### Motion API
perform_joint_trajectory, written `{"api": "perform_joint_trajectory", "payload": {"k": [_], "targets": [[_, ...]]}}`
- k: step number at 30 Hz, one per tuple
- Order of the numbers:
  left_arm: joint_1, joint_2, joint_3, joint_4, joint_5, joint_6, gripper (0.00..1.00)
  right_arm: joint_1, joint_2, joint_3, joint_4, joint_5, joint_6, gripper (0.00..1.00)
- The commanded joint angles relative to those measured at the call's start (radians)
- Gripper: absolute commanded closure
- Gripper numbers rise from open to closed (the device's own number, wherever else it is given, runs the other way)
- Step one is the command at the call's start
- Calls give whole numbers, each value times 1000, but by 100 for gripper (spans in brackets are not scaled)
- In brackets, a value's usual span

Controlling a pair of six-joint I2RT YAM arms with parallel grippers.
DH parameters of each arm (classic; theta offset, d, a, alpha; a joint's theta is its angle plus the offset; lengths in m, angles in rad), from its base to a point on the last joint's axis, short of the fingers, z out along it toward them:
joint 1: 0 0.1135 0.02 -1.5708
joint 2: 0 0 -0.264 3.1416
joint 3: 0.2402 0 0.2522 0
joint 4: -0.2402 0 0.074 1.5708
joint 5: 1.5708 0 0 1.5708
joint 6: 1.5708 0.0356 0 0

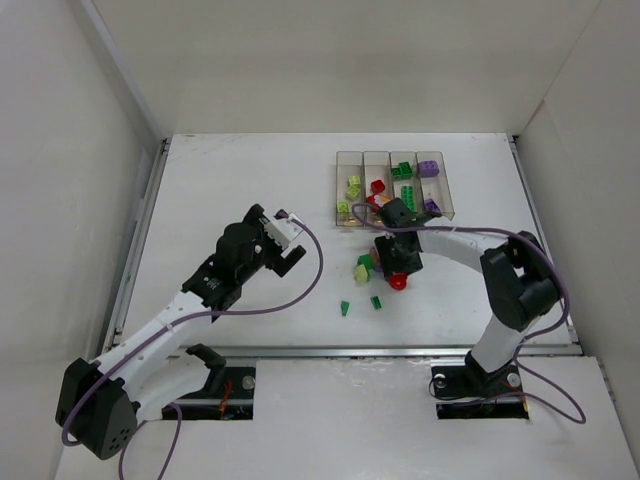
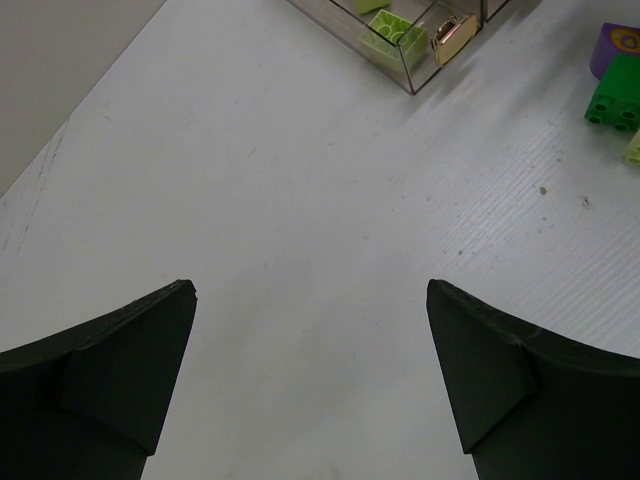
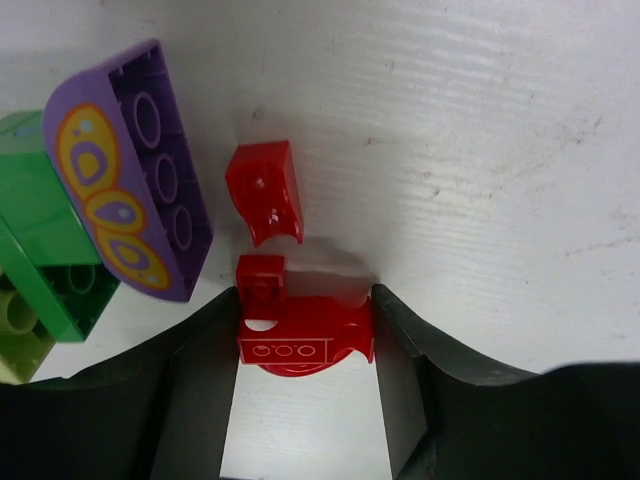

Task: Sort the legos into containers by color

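Observation:
The colors match, so my right gripper rises next, moves outward over the far half of the red legos' bin (image 1: 378,174) and releases its red lego there.
The containers (image 1: 338,190) are four clear bins in a row at the back right, holding yellow-green (image 1: 353,187), red (image 1: 378,187), green (image 1: 402,171) and purple (image 1: 429,168) legos. My right gripper (image 1: 397,276) is down at the table in front of them, shut on a red lego (image 3: 305,325). Just beyond it in the right wrist view lie a small red piece (image 3: 265,190), a purple brick (image 3: 130,170) and a green brick (image 3: 45,240). My left gripper (image 1: 296,243) is open and empty, left of the pile; it also shows in the left wrist view (image 2: 310,290).
Loose green pieces (image 1: 345,308) (image 1: 376,302) and a yellow-green one (image 1: 361,272) lie near the right gripper. The left wrist view shows the bin corner (image 2: 410,45) with a gold latch (image 2: 452,38) and a green brick (image 2: 615,92). White walls enclose the table.

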Motion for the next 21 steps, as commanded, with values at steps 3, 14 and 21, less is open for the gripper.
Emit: {"api": "perform_joint_trajectory", "payload": {"k": [3, 14, 21], "targets": [[1, -25, -8, 48, 13, -16, 0, 29, -92, 50, -101, 6, -7, 73], [1, -6, -27, 59, 13, -7, 0, -17, -183, 383, -1, 6, -116, 73], [1, 3, -27, 59, 13, -25, 0, -104, 104, 619, 239, 117, -139, 74]]}}
